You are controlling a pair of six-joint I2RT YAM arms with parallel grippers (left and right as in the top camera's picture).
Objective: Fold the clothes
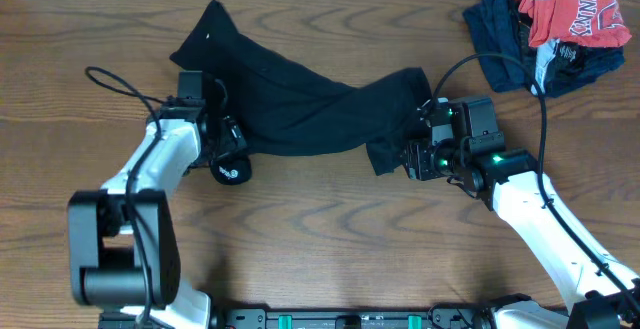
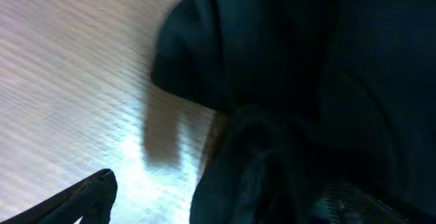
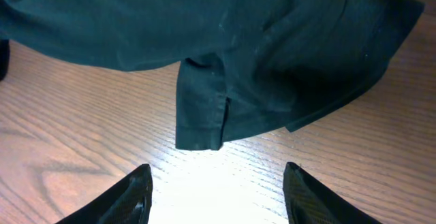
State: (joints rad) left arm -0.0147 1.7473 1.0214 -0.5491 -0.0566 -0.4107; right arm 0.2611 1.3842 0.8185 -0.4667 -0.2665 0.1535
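The fold of the black shirt's hem is between my left gripper's fingers. My left gripper should close on it.
The black shirt [image 1: 300,99] lies bunched in a long diagonal strip across the table, from the upper left to the right. My left gripper [image 1: 235,151] is at its lower left edge. In the left wrist view, one finger shows at the far left. Black fabric [image 2: 306,81] covers the right side and the other finger. The jaws [image 2: 218,203] look spread wide. My right gripper [image 1: 408,157] is open at the shirt's right end. In the right wrist view its fingers [image 3: 218,193] are over bare wood, just short of a hanging hem corner [image 3: 201,125]. No white tag shows.
A pile of other clothes sits at the back right corner: a red shirt with white lettering [image 1: 570,4] on dark navy garments [image 1: 500,29]. Black cables loop beside each arm. The wooden table [image 1: 330,229] is bare in front of the shirt.
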